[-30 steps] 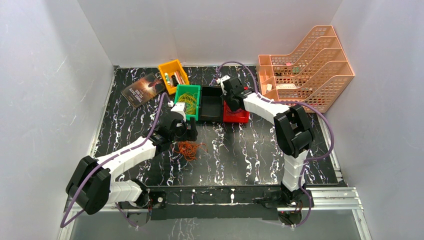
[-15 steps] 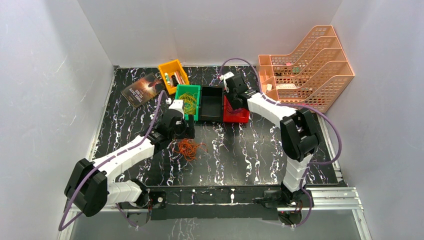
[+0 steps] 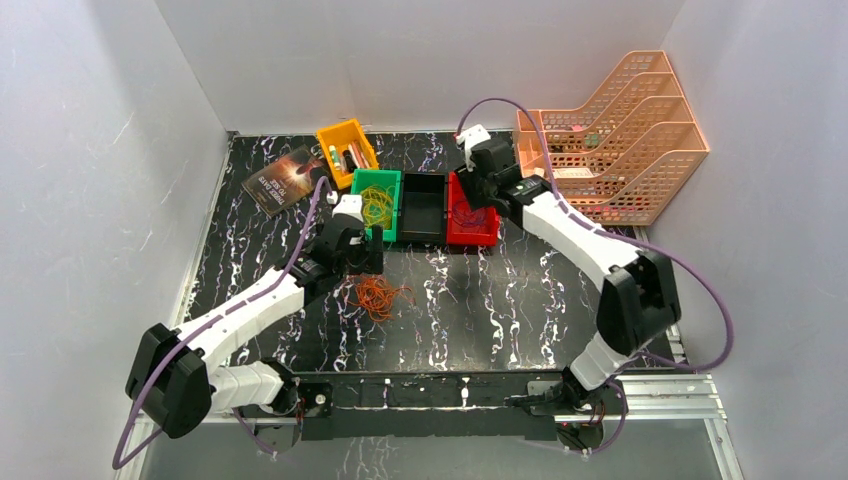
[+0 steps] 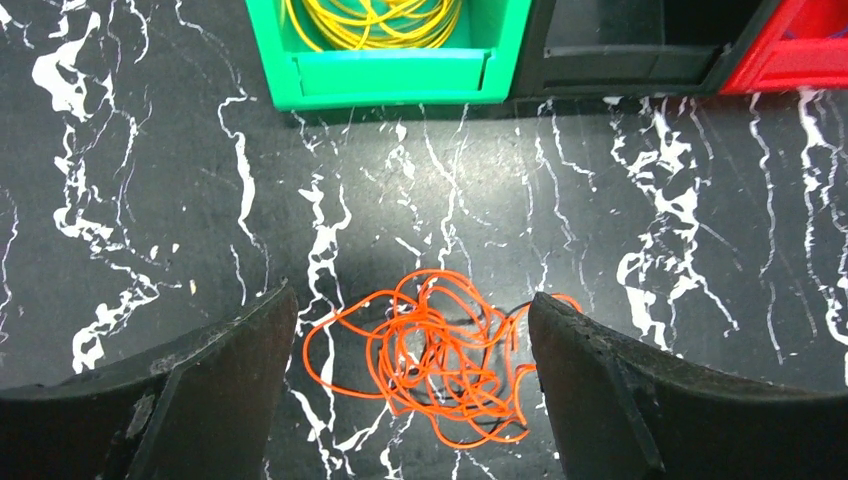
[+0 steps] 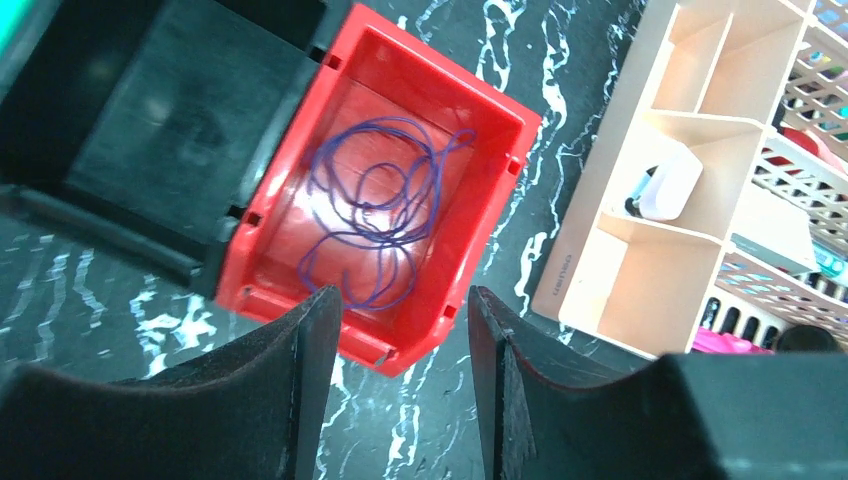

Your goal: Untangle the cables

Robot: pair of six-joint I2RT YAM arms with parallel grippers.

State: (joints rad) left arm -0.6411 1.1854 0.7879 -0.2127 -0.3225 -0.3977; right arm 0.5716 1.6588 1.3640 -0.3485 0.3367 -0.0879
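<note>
Next, my right gripper first swings back from the red bin, to get down onto the piece of cable jutting from the orange tangle (image 3: pixel 406 291).
A tangle of orange cable (image 3: pixel 378 296) lies on the black marble table. My left gripper (image 3: pixel 358 250) hovers just behind it. In the left wrist view the orange cable (image 4: pixel 440 355) sits between the wide-open fingers of the left gripper (image 4: pixel 412 305), and neither finger touches it. Yellow cable (image 4: pixel 375 20) is coiled in the green bin (image 4: pixel 390 78). A thin purple cable (image 5: pixel 375 215) lies loose in the red bin (image 5: pixel 455 85). My right gripper (image 5: pixel 404 300) hangs open above that bin's near corner with nothing between its fingers.
An empty black bin (image 3: pixel 422 205) stands between the green and red ones. Behind are a yellow bin (image 3: pixel 347 148) with small items and a book (image 3: pixel 288 178). A peach file rack (image 3: pixel 610 135) stands at the back right, close to the right arm. Grey walls enclose the table.
My right gripper has opened, risen and drawn back to the right from the red bin, and the purple cable now lies in the bin. My left gripper has shifted slightly back and opened a little.
</note>
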